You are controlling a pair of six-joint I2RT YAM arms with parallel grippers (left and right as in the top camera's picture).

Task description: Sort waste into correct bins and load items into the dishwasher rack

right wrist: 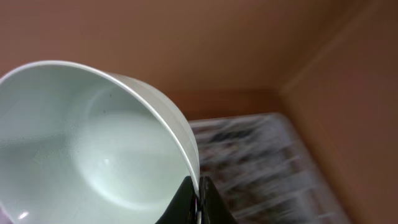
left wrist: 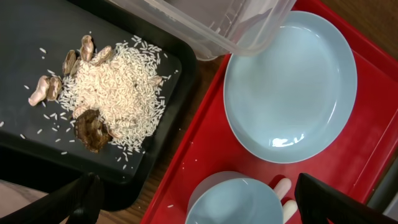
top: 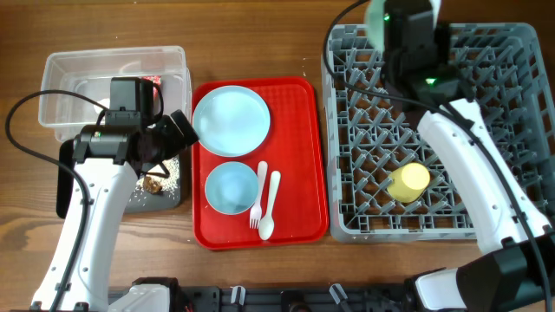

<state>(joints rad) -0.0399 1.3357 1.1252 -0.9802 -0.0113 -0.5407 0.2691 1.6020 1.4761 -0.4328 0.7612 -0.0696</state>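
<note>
Next, my right gripper brings the bowl down, seats it among the rack's free wires and releases, since the grey rack's empty far rows lie below.
My right gripper (top: 388, 19) (right wrist: 198, 199) is shut on the rim of the pale green bowl (top: 376, 17) (right wrist: 81, 143) and holds it above the far edge of the grey dishwasher rack (top: 512, 130). A yellow cup (top: 408, 182) lies in the rack. My left gripper (top: 178, 130) (left wrist: 205, 208) is open and empty, over the edge between the black tray (top: 165, 192) (left wrist: 37, 43) and the red serving tray (top: 303, 156). The black tray holds the food scraps (left wrist: 112, 93). The blue plate (top: 231, 120) (left wrist: 289, 87), blue bowl (top: 231, 188) (left wrist: 233, 202), fork (top: 257, 195) and spoon (top: 270, 204) are on the red tray.
The clear tub (top: 87, 74) (left wrist: 217, 22) stands at the far left, behind the black tray, with a bit of the red wrapper (top: 153, 81) showing inside. I cannot make out the tissue. Bare wood lies along the front edge and between tray and rack.
</note>
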